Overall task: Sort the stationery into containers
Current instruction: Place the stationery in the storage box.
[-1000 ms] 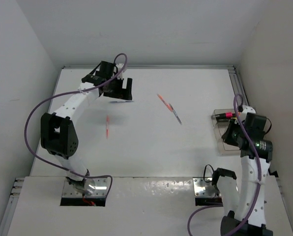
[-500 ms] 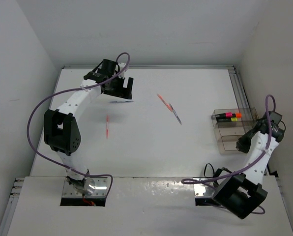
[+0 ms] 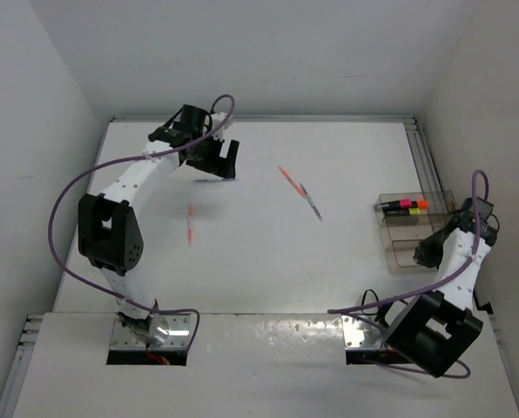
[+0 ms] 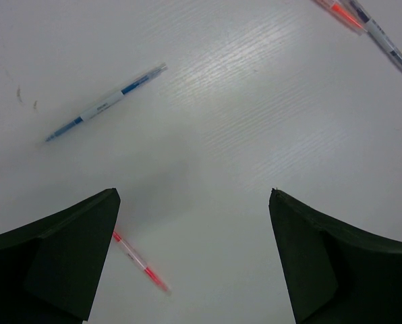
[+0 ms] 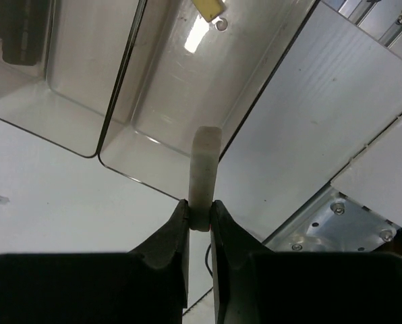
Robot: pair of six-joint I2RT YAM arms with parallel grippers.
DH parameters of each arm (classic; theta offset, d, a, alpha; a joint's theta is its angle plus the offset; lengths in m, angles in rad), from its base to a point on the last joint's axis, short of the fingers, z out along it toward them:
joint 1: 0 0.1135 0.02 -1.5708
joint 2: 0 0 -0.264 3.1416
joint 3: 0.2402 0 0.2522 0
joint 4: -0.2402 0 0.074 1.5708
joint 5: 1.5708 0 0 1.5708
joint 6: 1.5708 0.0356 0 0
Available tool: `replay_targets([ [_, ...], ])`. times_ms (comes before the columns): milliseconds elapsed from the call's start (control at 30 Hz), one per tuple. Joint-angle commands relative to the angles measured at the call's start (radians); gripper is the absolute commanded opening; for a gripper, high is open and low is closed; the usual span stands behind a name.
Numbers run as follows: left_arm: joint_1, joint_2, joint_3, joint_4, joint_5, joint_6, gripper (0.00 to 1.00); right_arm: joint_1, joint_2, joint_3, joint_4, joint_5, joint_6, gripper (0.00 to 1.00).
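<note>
My left gripper turns and lowers astride the thin blue pen's white body [image 3: 211,180] [image 4: 100,108] next, since the thin blue pen lies below the gripper, at an angle to its fingers.
My left gripper [image 3: 216,159] [image 4: 194,196] hangs open above the table's far left, nothing between its fingers. A thin blue pen [image 4: 103,102] lies just beyond it, and a red pen [image 3: 191,224] [image 4: 140,262] lies on the near side. An orange pen [image 3: 287,177] [image 4: 339,10] and a blue-grey pen [image 3: 313,203] [image 4: 384,40] lie mid-table. My right gripper [image 3: 425,252] [image 5: 199,214] is shut on a pale eraser [image 5: 204,165], over the near container's [image 3: 405,251] [image 5: 167,101] edge. The far container [image 3: 416,218] [image 5: 59,81] holds highlighters [image 3: 401,205].
A small tan eraser block [image 5: 210,7] lies inside the near container. A metal rail [image 3: 421,161] runs along the table's right side, close to the containers. The side walls stand near both arms.
My right arm has swung off the containers to the right and turned, so all three containers now show. The left gripper has barely shifted above the blue pen.
</note>
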Motion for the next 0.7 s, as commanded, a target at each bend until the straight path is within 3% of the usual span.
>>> replay_targets([
  [0,0.000,-0.013,0.006,0.008,0.089,0.102,1.00,0.002,0.020,-0.015,0.079,-0.012,0.028,0.12],
  [33,0.004,-0.014,0.002,0.008,0.096,0.108,1.00,0.000,0.030,-0.015,0.085,-0.012,0.028,0.23],
  [133,0.015,-0.019,-0.007,0.016,0.111,0.131,1.00,0.000,0.062,-0.010,0.082,-0.012,0.031,0.36],
  [233,0.030,-0.014,-0.010,0.016,0.099,0.145,1.00,0.000,0.082,0.004,0.073,-0.034,0.035,0.42],
  [267,0.035,-0.013,-0.008,0.016,0.081,0.160,1.00,0.000,0.085,0.008,0.076,-0.042,0.035,0.51],
  [333,0.044,-0.008,0.002,0.011,0.070,0.197,0.99,0.002,0.089,0.023,0.071,-0.084,0.019,0.52],
  [400,0.047,0.009,0.025,-0.011,0.051,0.324,0.97,0.013,0.077,0.043,0.070,-0.128,-0.018,0.52],
  [533,0.070,0.162,0.218,-0.203,-0.030,0.617,0.84,0.075,0.060,0.066,0.080,-0.351,-0.138,0.51],
  [667,0.089,0.223,0.236,-0.196,-0.100,0.729,0.67,0.206,0.082,0.082,0.057,-0.343,-0.237,0.49],
])
